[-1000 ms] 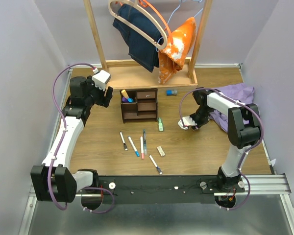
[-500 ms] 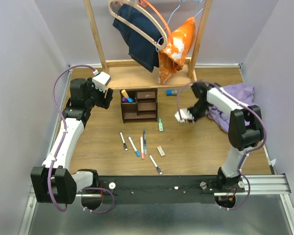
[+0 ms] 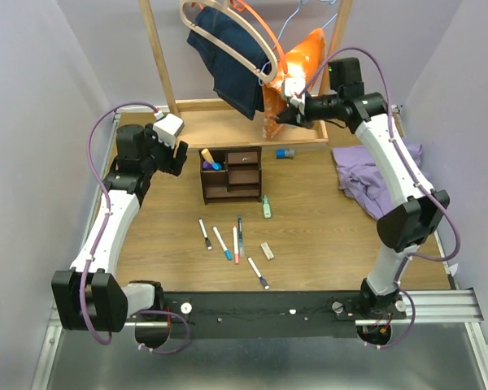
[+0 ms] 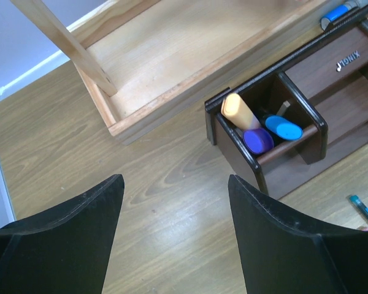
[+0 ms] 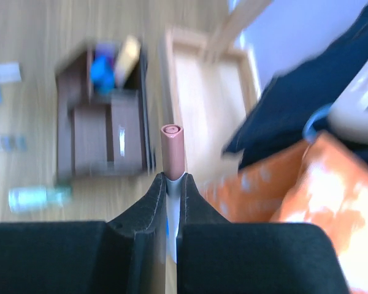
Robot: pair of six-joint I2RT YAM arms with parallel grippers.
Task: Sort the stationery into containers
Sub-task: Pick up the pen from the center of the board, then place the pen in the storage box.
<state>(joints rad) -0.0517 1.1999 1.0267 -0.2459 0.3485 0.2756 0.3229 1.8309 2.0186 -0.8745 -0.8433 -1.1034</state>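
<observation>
The organizer's slot with the purple highlighter (image 3: 214,161) (image 5: 116,68) still has room. My right gripper needs to carry the white pen to the left in the top view and down over that slot next.
My right gripper (image 3: 282,114) is raised high at the back, in front of the orange cloth, and is shut on a white pen with a pink cap (image 5: 173,150); that pen sticks out past my right gripper (image 5: 173,181). The dark brown organizer (image 3: 230,173) stands at mid-table with a purple highlighter (image 4: 257,139), a blue-capped item (image 4: 283,128) and a yellow one in its left slot. My left gripper (image 4: 173,181) hovers open over bare wood, left of the organizer (image 4: 233,153). Several pens (image 3: 221,242), a beige eraser (image 3: 267,250) and a green highlighter (image 3: 266,206) lie in front.
A tall light-wood clothes rack (image 3: 244,130) with jeans and an orange cloth (image 3: 297,69) stands behind the organizer. A blue-capped item (image 3: 285,153) lies by the rack's base. A purple cloth (image 3: 374,175) lies at the right.
My right arm has risen from the table near the purple cloth and swung up and back toward the rack, its jaws closing on the pen. The left arm has not moved.
</observation>
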